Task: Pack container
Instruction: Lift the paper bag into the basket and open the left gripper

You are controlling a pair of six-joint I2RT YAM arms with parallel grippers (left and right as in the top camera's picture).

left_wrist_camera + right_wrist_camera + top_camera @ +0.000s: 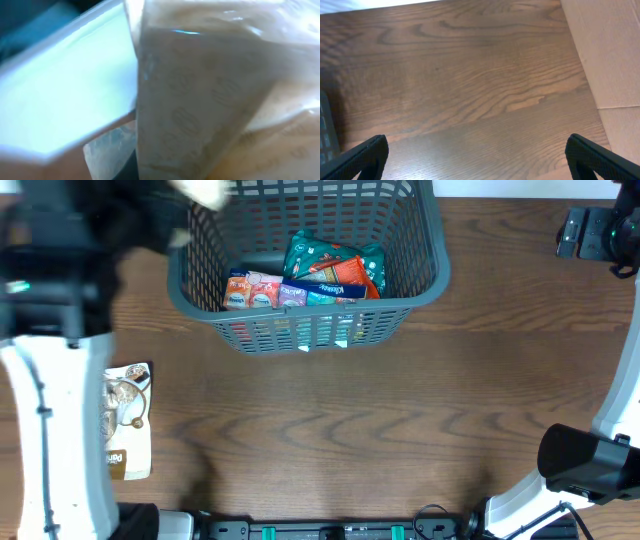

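My left gripper moves to the right in the overhead view next, then down into the basket's gap beside the teal packet. It releases the packet where room remains.
The dark grey lattice basket stands at the back centre of the table and holds several snack packets, teal, orange and pink. My left arm is a blur at the basket's back left corner, carrying something pale. In the left wrist view a pale translucent snack packet fills the frame right at the jaws, and the fingers are hidden. My right gripper is wide open and empty over bare wood; it sits at the far right in the overhead view.
A beige and white snack packet lies on the table at the left, partly behind the left arm's white link. A slice of the basket shows at the left of the right wrist view, and a cardboard surface at the right.
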